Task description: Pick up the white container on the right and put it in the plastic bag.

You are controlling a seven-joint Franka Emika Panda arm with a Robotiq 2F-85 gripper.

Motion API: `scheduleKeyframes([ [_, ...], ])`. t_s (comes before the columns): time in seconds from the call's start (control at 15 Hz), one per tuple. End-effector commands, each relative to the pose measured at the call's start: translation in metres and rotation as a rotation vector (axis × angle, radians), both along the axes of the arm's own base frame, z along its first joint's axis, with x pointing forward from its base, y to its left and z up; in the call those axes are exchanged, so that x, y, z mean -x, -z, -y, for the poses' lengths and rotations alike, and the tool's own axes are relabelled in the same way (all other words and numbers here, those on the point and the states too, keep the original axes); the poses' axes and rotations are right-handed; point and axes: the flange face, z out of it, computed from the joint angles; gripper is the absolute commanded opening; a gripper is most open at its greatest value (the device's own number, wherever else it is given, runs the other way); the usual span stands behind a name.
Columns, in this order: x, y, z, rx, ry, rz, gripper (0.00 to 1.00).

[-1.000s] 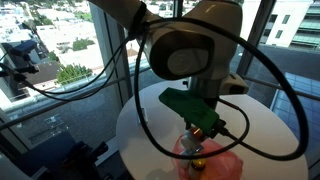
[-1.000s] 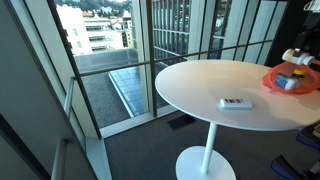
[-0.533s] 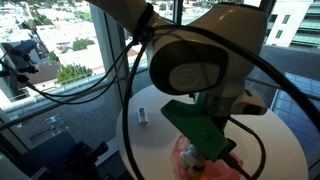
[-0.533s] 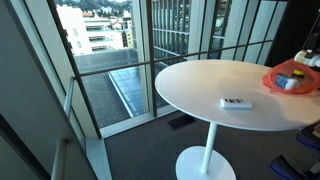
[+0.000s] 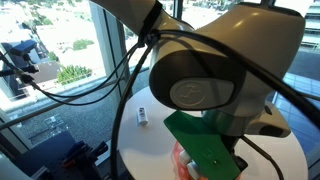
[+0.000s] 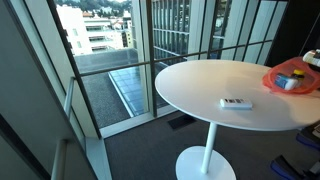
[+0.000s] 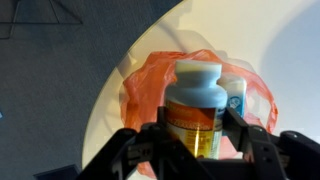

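My gripper holds the white container and needs to lower it to the bag's bare side [image 6: 309, 83] [image 7: 147, 98], clear of the other two containers, and release it. That side is below, to the left in the wrist view.
In the wrist view my gripper [image 7: 196, 138] is shut on a white container [image 7: 196, 92], a pill bottle with a pale cap and an orange label. It holds the bottle tipped on its side above the open orange-red plastic bag [image 7: 143, 85], which lies on the round white table [image 7: 280, 50]. A second white container with a blue label [image 7: 234, 95] lies inside the bag, behind the held bottle. The bag also shows in both exterior views [image 5: 179, 157] [image 6: 289, 79]. In an exterior view the gripper's green mount shows below the arm's body [image 5: 215, 85].
A small white item [image 5: 143, 116] [image 6: 236, 103] lies on the table away from the bag. The table [image 6: 200, 90] stands on a single pedestal next to floor-to-ceiling windows [image 6: 110, 50]. Black cables [image 5: 130, 75] loop around the arm.
The arm has moved with the bottle toward the near camera and over the bag. In the other exterior view the gripper has slid out past the right edge.
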Motion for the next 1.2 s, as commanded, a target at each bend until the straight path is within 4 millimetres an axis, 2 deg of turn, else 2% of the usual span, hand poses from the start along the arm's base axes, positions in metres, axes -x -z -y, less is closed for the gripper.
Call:
scheduleKeyframes([
  [0.0,-0.004,-0.001,0.011,-0.031,-0.009,0.032,0.34],
  [0.73,-0.031,0.018,0.036,-0.053,-0.007,0.050,0.34],
  [1.13,-0.033,0.041,0.048,-0.066,-0.008,0.029,0.34],
])
